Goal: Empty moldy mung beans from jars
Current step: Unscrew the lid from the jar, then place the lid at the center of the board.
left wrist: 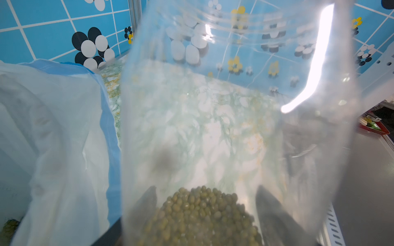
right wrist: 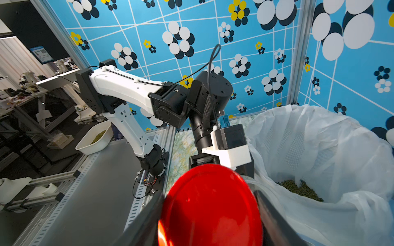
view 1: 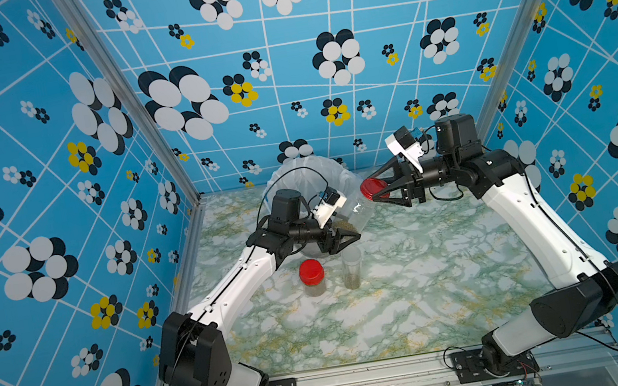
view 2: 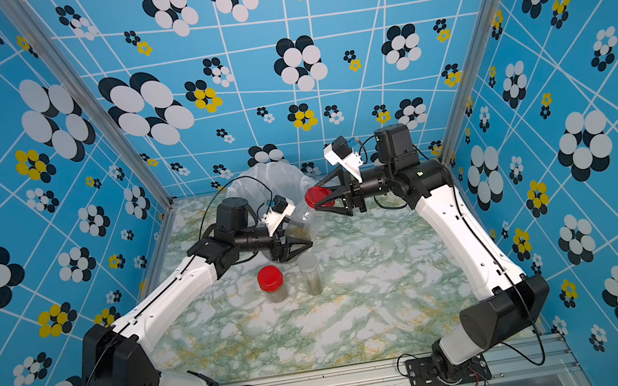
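My right gripper holds the red lid (view 1: 373,188) and will next move away from the jar and tilt the fingers down. It will then lower the lid and release it on the bare tabletop, which is clear below.
My left gripper (view 1: 347,236) (left wrist: 205,191) is shut on the base of a clear jar (view 1: 358,211) (left wrist: 213,106), which tilts up toward the back right. Mung beans (left wrist: 202,217) lie heaped at its base between my fingers. My right gripper (view 1: 376,189) (right wrist: 211,208) is shut on a red lid (view 1: 373,188) (right wrist: 211,202) at that jar's mouth. The mouth's threads show bare in the left wrist view. On the table stand a red-lidded jar (view 1: 312,279) (view 2: 271,286) and a taller lidless jar (view 1: 352,269) (view 2: 310,273), both with beans at the bottom.
A bucket lined with a white bag (view 1: 305,178) (right wrist: 319,149) stands at the back, just behind the held jar, with some beans (right wrist: 300,190) in it. Outside the cell, a white tub (right wrist: 93,140) holds more beans. Patterned blue walls close in three sides.
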